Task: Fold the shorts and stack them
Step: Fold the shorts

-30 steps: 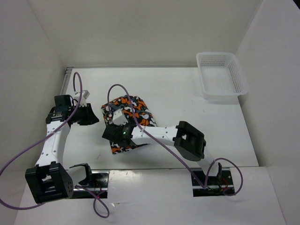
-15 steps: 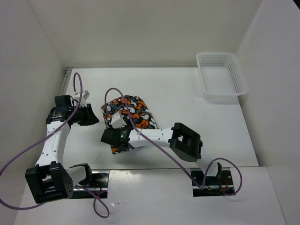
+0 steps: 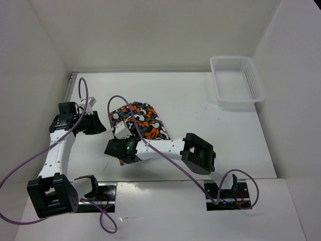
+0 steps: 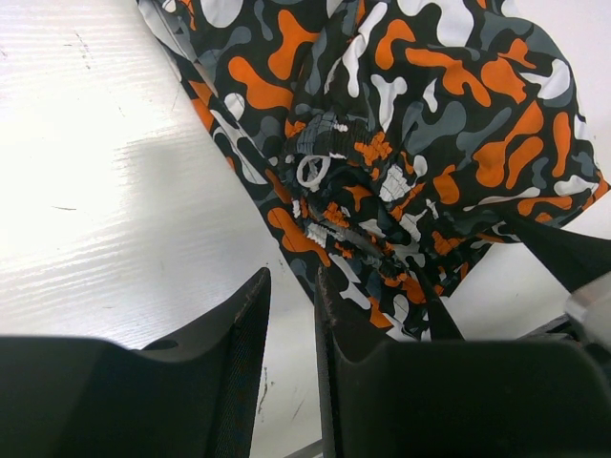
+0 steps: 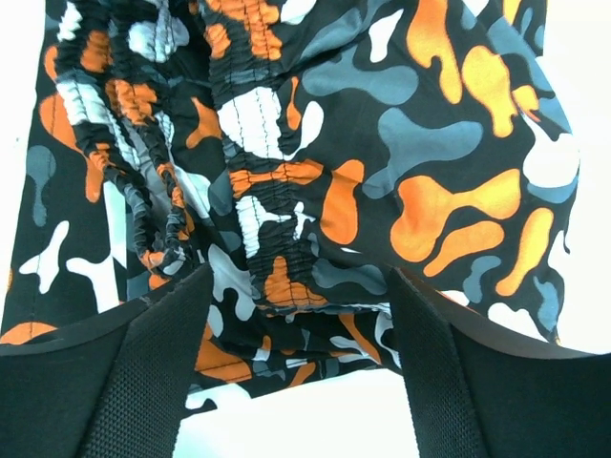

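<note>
The waistband's gathered end (image 5: 288, 284) lies below my right gripper, between its spread fingers, so next the gripper comes down onto it and closes from both sides.
The camouflage shorts (image 3: 143, 120) lie bunched and folded on the white table, left of centre. Their gathered waistband (image 5: 258, 143) shows in the right wrist view. My right gripper (image 3: 117, 150) hangs over their near end. It is open, and its fingers straddle the fabric's folded edge (image 5: 301, 277) without pinching it. My left gripper (image 3: 97, 123) sits just left of the shorts, well above the table. Its jaws (image 4: 291, 277) stand a narrow gap apart, with only bare table between them. The shorts (image 4: 420, 124) lie ahead of it and to the right.
A white mesh basket (image 3: 235, 83) stands at the far right corner. White walls close in the table on the left, back and right. A purple cable loops over each arm. My right arm's forearm (image 3: 165, 146) crosses the near part of the shorts.
My right gripper has slid a little left and nearer along the shorts' near end, covering more of the fabric. The left arm has not moved.
</note>
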Available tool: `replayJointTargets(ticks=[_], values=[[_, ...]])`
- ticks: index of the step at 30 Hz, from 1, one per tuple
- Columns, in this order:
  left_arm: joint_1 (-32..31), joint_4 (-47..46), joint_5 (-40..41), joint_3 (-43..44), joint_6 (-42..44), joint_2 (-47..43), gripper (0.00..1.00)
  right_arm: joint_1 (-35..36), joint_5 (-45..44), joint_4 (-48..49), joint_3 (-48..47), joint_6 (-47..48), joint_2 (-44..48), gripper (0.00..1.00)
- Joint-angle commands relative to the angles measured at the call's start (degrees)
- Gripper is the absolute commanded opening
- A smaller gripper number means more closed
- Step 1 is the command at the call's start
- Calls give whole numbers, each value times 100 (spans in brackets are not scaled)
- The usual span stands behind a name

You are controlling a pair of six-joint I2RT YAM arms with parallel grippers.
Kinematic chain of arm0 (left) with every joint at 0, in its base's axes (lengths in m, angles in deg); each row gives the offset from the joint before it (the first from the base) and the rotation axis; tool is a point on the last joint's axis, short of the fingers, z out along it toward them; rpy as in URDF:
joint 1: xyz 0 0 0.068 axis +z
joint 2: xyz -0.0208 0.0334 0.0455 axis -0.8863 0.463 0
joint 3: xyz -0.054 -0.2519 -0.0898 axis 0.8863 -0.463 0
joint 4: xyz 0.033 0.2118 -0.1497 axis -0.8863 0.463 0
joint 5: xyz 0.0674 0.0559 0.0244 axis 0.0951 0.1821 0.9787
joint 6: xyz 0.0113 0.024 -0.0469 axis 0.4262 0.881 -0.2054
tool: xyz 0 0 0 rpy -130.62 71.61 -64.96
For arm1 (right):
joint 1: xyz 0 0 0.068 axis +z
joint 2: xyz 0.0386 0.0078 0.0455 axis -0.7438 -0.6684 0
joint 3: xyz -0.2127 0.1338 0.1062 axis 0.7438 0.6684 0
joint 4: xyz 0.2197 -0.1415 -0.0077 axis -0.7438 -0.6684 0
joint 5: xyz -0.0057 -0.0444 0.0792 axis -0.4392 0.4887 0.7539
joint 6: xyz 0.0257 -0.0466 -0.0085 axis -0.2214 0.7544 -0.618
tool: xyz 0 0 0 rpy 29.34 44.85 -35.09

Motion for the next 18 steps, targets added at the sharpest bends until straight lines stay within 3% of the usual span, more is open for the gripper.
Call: replayJointTargets(ticks=[1, 18], values=[[37, -81, -199, -21, 21, -93, 33, 61, -223, -103, -27, -76, -174, 78], [37, -81, -199, -21, 21, -93, 33, -97, -329, -32, 262, -313, -341, 54]])
